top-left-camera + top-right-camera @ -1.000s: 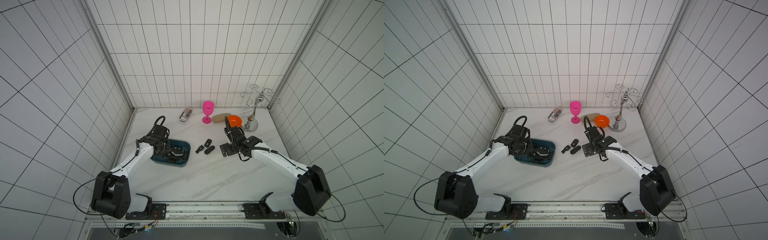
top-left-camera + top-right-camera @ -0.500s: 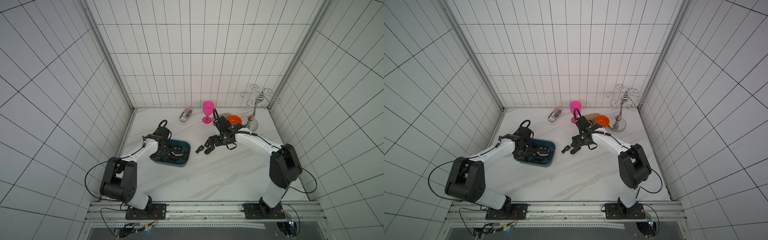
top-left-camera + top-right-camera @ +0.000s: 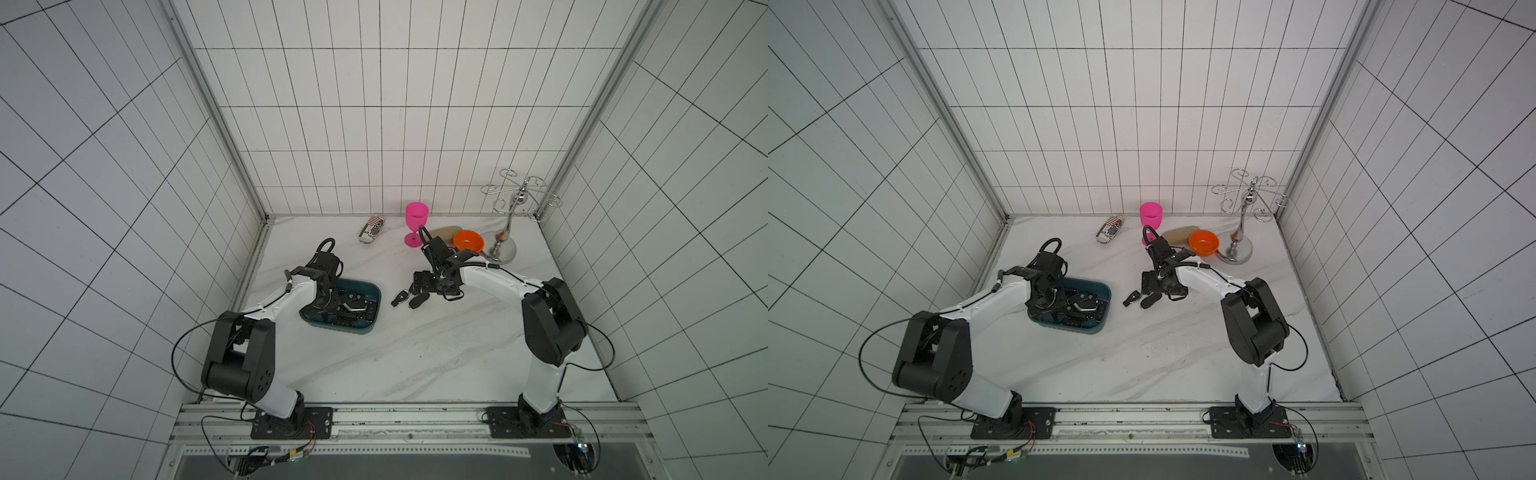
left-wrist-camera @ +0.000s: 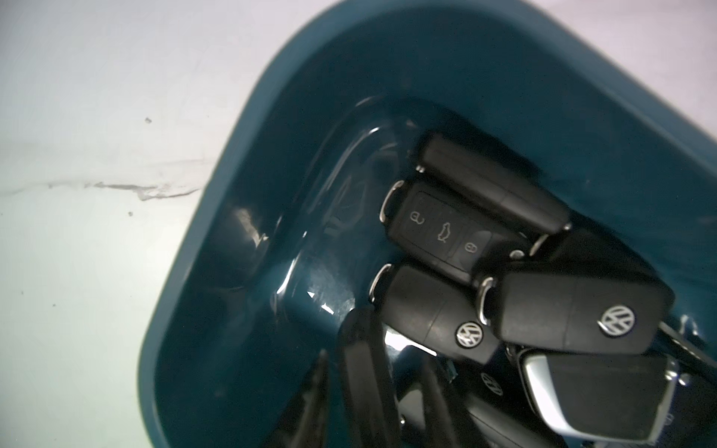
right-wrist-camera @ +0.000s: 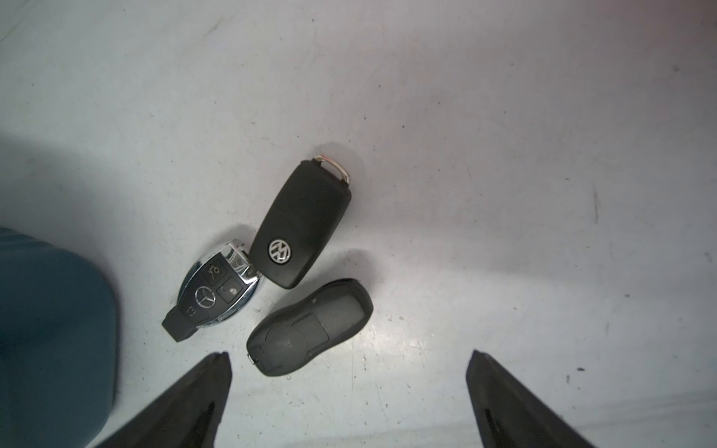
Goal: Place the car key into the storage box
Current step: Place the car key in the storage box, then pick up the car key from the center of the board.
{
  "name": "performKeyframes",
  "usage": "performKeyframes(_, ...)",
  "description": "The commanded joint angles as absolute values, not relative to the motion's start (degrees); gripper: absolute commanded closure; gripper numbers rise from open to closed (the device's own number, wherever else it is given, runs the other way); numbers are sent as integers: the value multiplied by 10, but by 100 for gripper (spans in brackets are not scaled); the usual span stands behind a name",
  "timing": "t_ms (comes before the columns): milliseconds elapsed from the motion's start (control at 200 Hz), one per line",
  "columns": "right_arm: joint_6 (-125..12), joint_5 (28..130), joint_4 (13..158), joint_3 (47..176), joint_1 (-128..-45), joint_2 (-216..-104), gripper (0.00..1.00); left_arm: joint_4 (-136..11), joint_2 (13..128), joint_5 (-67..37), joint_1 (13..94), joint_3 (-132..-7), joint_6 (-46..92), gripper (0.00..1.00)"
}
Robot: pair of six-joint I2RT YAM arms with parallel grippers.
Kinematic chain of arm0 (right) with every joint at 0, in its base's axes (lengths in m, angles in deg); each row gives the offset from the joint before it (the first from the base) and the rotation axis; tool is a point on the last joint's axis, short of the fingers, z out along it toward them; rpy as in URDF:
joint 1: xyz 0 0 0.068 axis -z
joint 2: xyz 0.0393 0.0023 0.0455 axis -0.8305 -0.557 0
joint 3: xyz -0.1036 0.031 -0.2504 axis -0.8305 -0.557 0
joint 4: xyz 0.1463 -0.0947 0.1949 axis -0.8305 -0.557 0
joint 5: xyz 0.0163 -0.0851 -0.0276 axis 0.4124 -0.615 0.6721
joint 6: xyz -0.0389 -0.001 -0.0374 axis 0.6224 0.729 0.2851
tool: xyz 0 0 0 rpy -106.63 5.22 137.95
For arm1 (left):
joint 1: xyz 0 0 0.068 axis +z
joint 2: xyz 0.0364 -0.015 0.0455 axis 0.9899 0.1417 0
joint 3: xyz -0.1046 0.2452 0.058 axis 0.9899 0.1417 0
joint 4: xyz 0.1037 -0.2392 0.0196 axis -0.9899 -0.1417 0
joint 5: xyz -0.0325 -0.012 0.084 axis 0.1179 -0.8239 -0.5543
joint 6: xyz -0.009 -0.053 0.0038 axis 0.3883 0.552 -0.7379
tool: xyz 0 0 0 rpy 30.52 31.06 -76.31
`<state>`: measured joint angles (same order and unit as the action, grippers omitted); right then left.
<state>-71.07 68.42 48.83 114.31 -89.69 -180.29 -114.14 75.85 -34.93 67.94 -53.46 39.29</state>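
Observation:
Since the rounded black car key lies apart from the touching pair, I should bring my right gripper down with open fingers astride that key's body point(image 3: 418, 301) point(image 5: 310, 327) and close.
The storage box point(image 3: 338, 330), a dark teal tub, sits left of centre in both top views point(image 3: 1073, 329) and holds several black car keys point(image 4: 574, 310). My left gripper point(image 3: 330, 308) reaches down inside it. In the left wrist view its fingers point(image 4: 314, 403) stand slightly apart, open, with a black fob on edge between them. Three car keys lie on the marble right of the box: a chrome one point(image 5: 213, 291), a black flip key point(image 5: 302, 221) and a rounded black one point(image 5: 310, 326). My right gripper point(image 5: 349, 355) hovers open just beside them point(image 3: 420, 286).
Along the back wall stand a patterned pouch point(image 3: 371, 230), a pink goblet point(image 3: 416, 216), a tan oblong point(image 3: 446, 230), an orange bowl point(image 3: 468, 241) and a chrome hanger stand point(image 3: 505, 249). A corner of the box point(image 5: 50, 329) lies close to the three keys.
My left gripper's jaws have parted inside the box. My right arm has swung round, bringing its open gripper from right of the loose keys to just over them.

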Motion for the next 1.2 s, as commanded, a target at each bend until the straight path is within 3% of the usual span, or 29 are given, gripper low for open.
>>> performKeyframes(0, -746, 691, 468, 1177, -907, -1842, 1, -1130, 734, -312, 682, -532, 385, 49)
performKeyframes(190, -761, 673, 465, 1182, -915, -1864, 1, -1144, 694, -274, 682, -538, 376, 36)
performKeyframes(520, -770, 649, 451, 1191, -921, -1887, 0, -1195, 608, -249, 683, -577, 362, 31)
performKeyframes(755, -749, 635, 447, 1178, -923, -1892, 34, -1202, 580, -233, 682, -599, 364, 31)
performKeyframes(954, -735, 616, 449, 1184, -927, -1903, 51, -1199, 583, -220, 682, -593, 363, 31)
performKeyframes(1194, -718, 625, 444, 1182, -928, -1902, 80, -1182, 576, -185, 682, -571, 365, 31)
